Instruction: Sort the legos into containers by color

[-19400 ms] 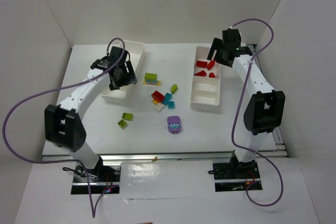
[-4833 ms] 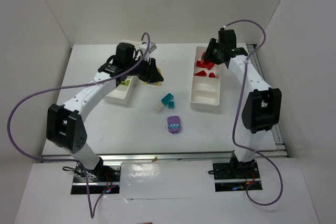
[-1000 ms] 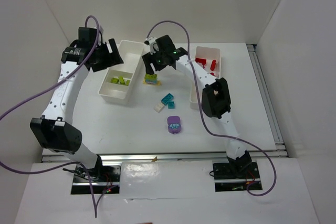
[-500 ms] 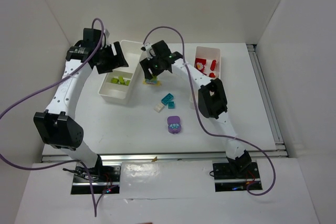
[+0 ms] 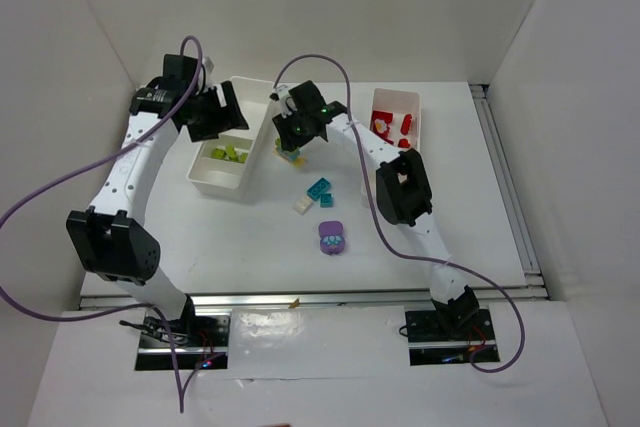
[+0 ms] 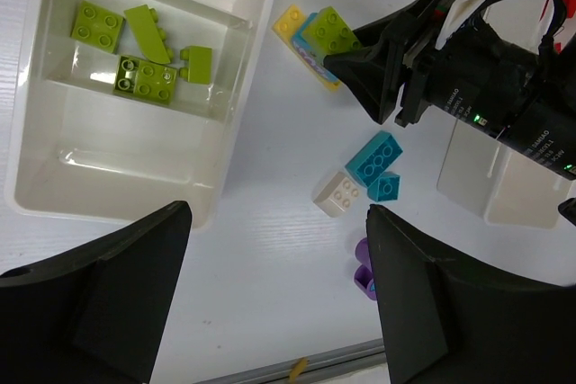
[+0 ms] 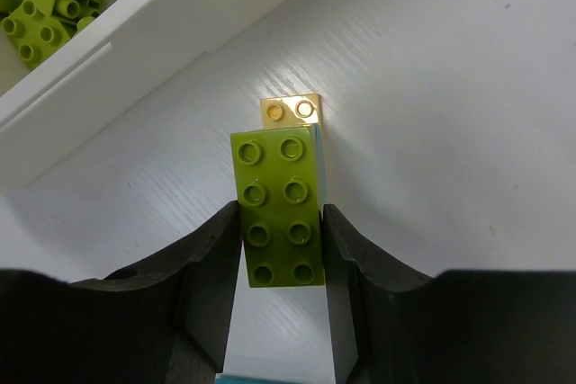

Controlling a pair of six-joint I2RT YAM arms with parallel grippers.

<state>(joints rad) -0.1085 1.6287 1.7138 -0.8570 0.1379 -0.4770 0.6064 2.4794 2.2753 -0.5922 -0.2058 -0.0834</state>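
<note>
I need to raise my right gripper, move it to the left in the top view, lower it over the lime legos and let go, because lime legos are in the container's middle section (image 5: 230,153) (image 7: 49,8).
My right gripper (image 7: 279,254) is shut on a lime green lego (image 7: 277,209) that lies on top of a yellow one (image 7: 291,111) on the table, just right of the left container (image 5: 213,185). The top view shows this gripper (image 5: 291,143) low over that stack (image 5: 290,156). Above the left container hangs my left gripper (image 6: 279,299), open and holding nothing. Lime legos (image 6: 144,74) lie in one compartment of it. Red legos (image 5: 401,125) lie in the right container (image 5: 396,94). Teal legos (image 5: 319,188), a white one (image 5: 303,204) and the purple piece (image 5: 332,238) are loose on the table.
My right arm (image 5: 400,182) reaches across the table's middle and hides part of the right container. White walls close in the table at the left, back and right. A metal rail (image 5: 310,297) runs along the near edge.
My right gripper has come down over the green-and-yellow stack and its jaws have closed on the green lego. My left arm has moved up, over the left container.
</note>
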